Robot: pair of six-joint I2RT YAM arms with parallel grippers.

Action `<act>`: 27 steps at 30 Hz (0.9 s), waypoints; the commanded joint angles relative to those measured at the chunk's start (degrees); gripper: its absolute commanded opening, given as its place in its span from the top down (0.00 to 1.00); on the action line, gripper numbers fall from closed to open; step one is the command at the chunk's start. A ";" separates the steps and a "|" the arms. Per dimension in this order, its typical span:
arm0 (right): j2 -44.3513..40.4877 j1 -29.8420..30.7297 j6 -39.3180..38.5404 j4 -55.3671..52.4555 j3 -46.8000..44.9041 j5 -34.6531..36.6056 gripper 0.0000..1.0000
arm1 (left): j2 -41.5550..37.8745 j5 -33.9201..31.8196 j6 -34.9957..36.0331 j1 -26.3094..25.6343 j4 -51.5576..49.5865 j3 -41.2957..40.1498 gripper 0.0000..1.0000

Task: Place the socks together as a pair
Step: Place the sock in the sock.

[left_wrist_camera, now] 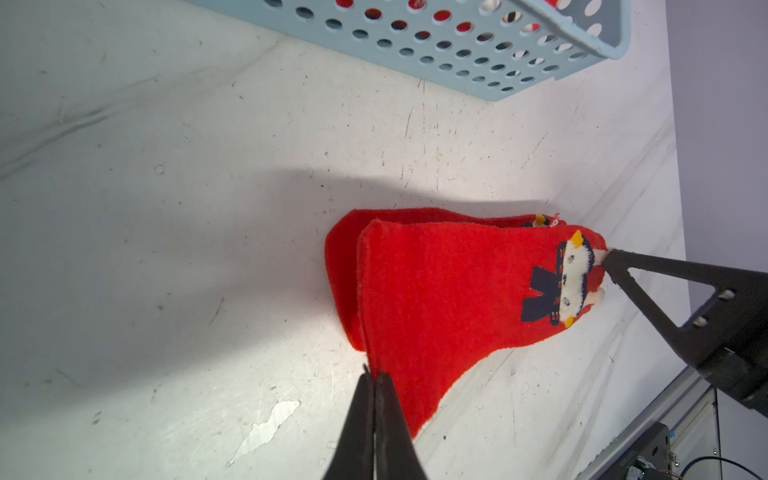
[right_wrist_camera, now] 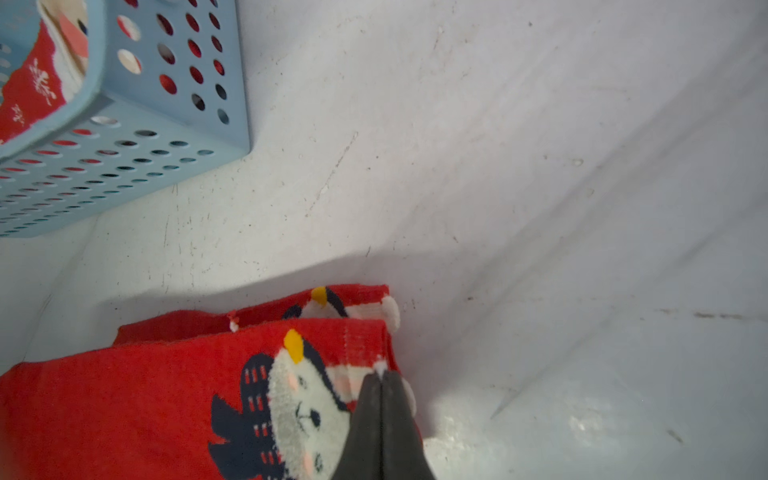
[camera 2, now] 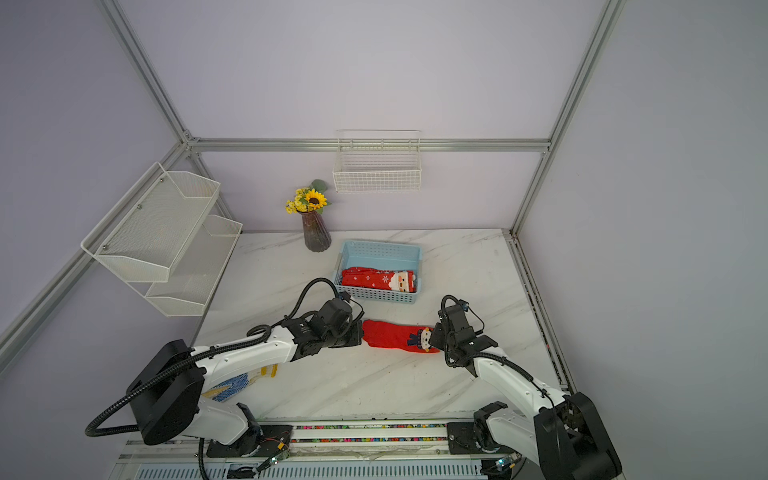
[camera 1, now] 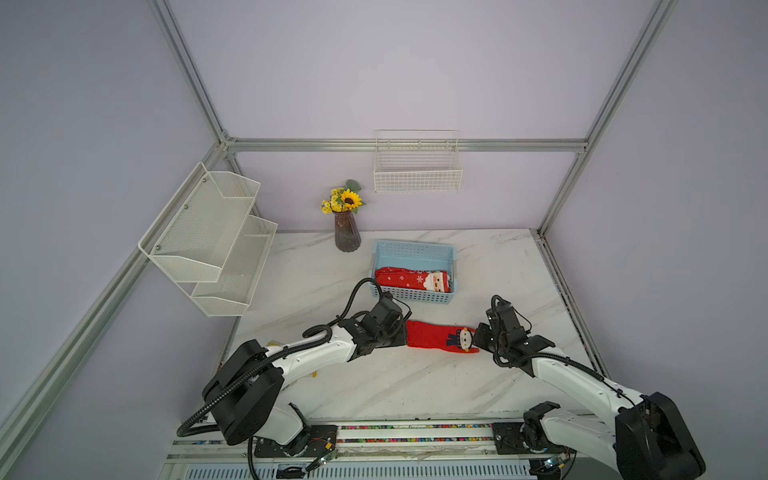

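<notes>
The cuffs are nearly lined up, so I will lower my right gripper onto the lower sock's cuff point(right_wrist_camera: 369, 296) just below it and let go of the upper sock point(right_wrist_camera: 124, 399).
Two red socks with a white bear figure at the cuff lie stacked on the marble table; the upper sock point(camera 1: 432, 336) point(camera 2: 386, 334) point(left_wrist_camera: 449, 291) point(right_wrist_camera: 124, 399) covers most of the lower sock point(left_wrist_camera: 341, 270) point(right_wrist_camera: 357, 296). My left gripper point(camera 1: 405, 333) point(camera 2: 361, 335) point(left_wrist_camera: 374, 374) is shut on the upper sock's toe edge. At the cuff end, by the bear's head, my right gripper point(camera 1: 478, 335) point(camera 2: 433, 336) point(right_wrist_camera: 381, 374) is shut on the same sock. More red socks point(camera 1: 409, 279) point(camera 2: 376, 279) with snowflakes and a Santa lie in the blue basket.
The blue perforated basket point(camera 1: 415, 248) point(camera 2: 380, 248) point(left_wrist_camera: 436, 54) point(right_wrist_camera: 124, 174) stands just behind the socks. A vase of sunflowers point(camera 1: 347, 232) is at the back. White mesh racks point(camera 1: 208, 237) hang on the left wall, a wire basket point(camera 1: 417, 174) on the back wall. Blue-dotted socks point(camera 2: 232, 386) lie under my left arm.
</notes>
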 commanded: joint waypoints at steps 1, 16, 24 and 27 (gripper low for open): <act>2.96 -0.19 -0.81 2.00 1.48 -0.34 1.00 | -0.11 -0.20 0.54 0.34 1.14 -0.07 0.98; 0.48 -0.44 3.13 2.12 -0.32 -4.86 0.49 | 3.43 0.30 -1.20 1.10 4.00 -3.15 0.38; 2.58 -0.44 4.56 3.98 -2.21 -6.00 0.47 | 7.85 4.78 -2.64 1.13 8.01 -3.34 0.34; 3.59 -0.44 5.00 4.51 -2.50 -5.87 0.47 | 8.64 5.00 -2.73 1.13 8.48 -3.35 0.33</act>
